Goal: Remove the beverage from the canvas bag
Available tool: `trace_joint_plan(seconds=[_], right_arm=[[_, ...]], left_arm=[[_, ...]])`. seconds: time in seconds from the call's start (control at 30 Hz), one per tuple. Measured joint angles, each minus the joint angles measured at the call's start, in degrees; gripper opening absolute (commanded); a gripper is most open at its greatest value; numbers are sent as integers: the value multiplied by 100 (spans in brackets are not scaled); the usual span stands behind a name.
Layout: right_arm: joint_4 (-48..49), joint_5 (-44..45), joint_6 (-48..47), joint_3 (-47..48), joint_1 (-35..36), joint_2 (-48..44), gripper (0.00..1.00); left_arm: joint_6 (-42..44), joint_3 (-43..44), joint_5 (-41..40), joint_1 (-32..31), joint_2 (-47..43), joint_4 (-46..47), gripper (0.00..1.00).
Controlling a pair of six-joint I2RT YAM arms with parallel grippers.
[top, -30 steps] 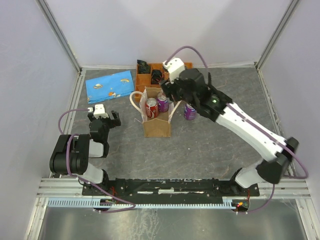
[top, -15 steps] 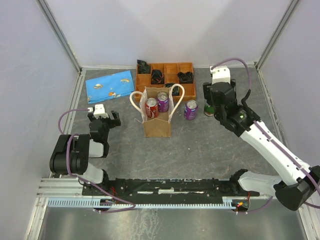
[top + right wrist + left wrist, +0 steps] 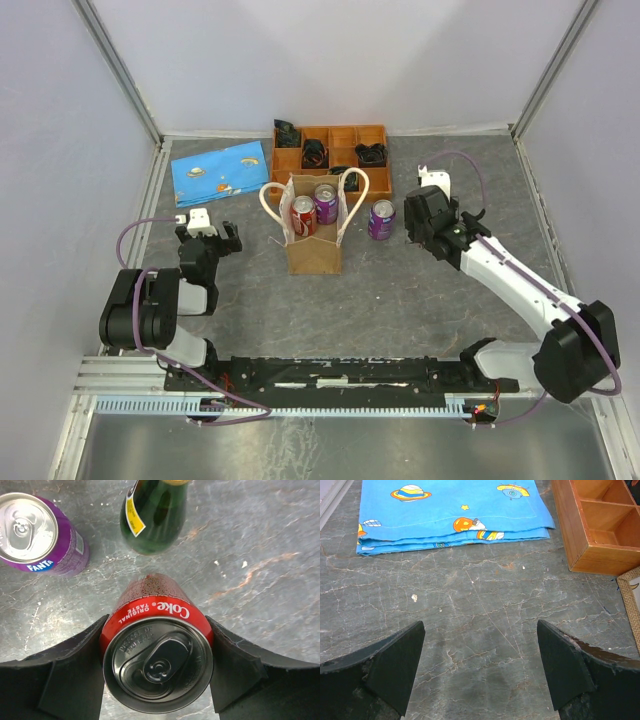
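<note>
I will lower the red Coke can with my right gripper next and let go of it upright, because the bare tabletop (image 3: pixel 413 259) beside the purple Fanta can is just below this gripper.
The tan canvas bag (image 3: pixel 313 250) stands upright mid-table with its cream handles spread. A red can (image 3: pixel 303 215) and a purple can (image 3: pixel 326 203) sit inside it. My right gripper (image 3: pixel 157 665) is shut on a red Coke can (image 3: pixel 157 650), held upright with both fingers against its sides, low over the table. In the top view this gripper (image 3: pixel 428 215) is right of the bag and hides its can. A purple Fanta can (image 3: pixel 42 535) and a green bottle (image 3: pixel 155 512) stand just beyond it. My left gripper (image 3: pixel 480 665) is open over bare table, left of the bag.
An orange compartmented tray (image 3: pixel 385 160) holding black parts sits behind the bag. A folded blue patterned cloth (image 3: pixel 220 170) lies at the back left. The purple Fanta can (image 3: pixel 380 220) stands between the bag and my right gripper. Metal rails border the table.
My right arm swung away from above the bag to the right side, then came down near the purple can on the table. The left arm has not moved.
</note>
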Motion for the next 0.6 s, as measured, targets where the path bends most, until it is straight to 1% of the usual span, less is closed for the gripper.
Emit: trace_joint_plan(seconds=[0.37,0.5,0.6], right_arm=[[402,-393,595,-337,-127,605,0],[424,-446,741,-352,-153,721,2],[452,-487,828,-354,-195,839,6]], left_arm=[[0,0,0,0,0,0,99],[0,0,0,0,0,0,99],[0,0,0,0,0,0,99]])
